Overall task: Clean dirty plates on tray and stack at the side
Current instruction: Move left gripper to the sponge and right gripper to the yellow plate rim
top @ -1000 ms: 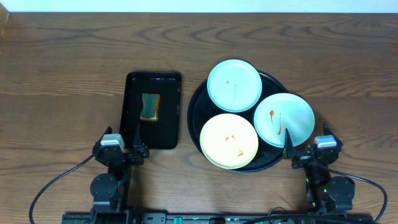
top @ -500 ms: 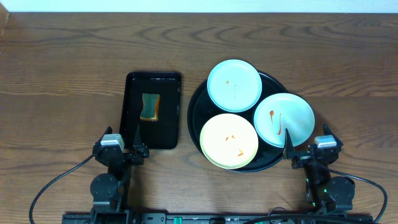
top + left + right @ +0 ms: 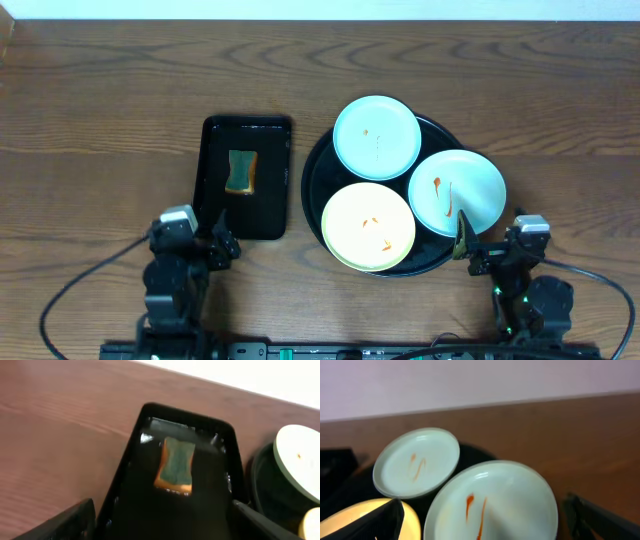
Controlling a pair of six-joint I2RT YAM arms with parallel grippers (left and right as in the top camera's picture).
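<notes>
I should raise my left gripper outward over the rectangular tray, then lower its open fingers around the sponge's long sides, since the plates have orange-red smears to wipe.
Three plates lie on the round black tray: a mint plate at the back, a mint plate at the right and a yellow plate at the front, all with orange-red smears. My right gripper is open, low at the tray's front right. In the right wrist view its gripper straddles the near mint plate, with nothing held. My left gripper is open and empty in front of the rectangular tray; in the left wrist view the gripper faces the sponge.
A rectangular black tray with a green-and-orange sponge sits left of the round tray. Brown wood tabletop surrounds both. The table's far edge runs along the top of the overhead view.
Both arms have shifted slightly near the front edge. The plates, trays and sponge have not moved.
</notes>
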